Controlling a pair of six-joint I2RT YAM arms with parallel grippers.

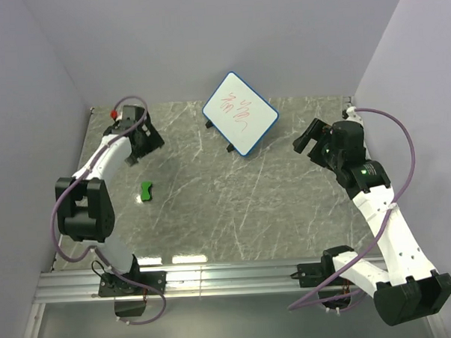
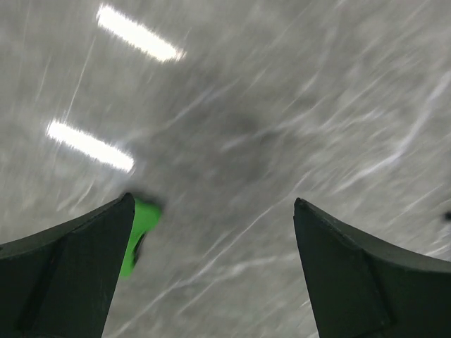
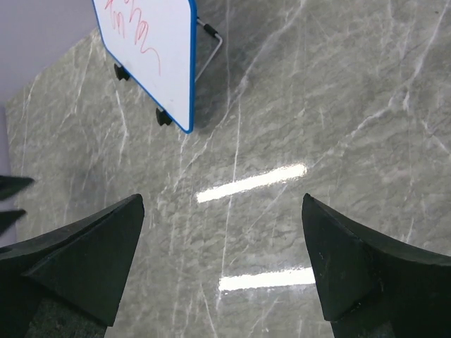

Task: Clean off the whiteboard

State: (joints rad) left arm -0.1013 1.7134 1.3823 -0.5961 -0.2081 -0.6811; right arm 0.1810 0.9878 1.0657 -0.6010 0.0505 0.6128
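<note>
The left gripper should draw back next and go down onto the narrow middle of the green eraser (image 1: 146, 192) (image 2: 132, 244), since the block is below the gripper and nearer the robot's base.
The whiteboard (image 1: 240, 113) stands tilted on its black feet at the back middle of the table, blue-rimmed, with red scribbles on its face; the right wrist view shows it at top left (image 3: 151, 49). A small green eraser block (image 1: 148, 190) lies flat at the left, partly behind a finger in the blurred left wrist view (image 2: 141, 232). My left gripper (image 1: 151, 144) hovers open behind the eraser, nothing between its fingers. To the right of the whiteboard, my right gripper (image 1: 308, 141) is open and empty, over bare marble.
Grey marble tabletop (image 1: 234, 206) bounded by pale walls at back and sides. An aluminium rail (image 1: 230, 277) runs along the near edge with both arm bases on it. Ceiling lights reflect off the table (image 3: 250, 184).
</note>
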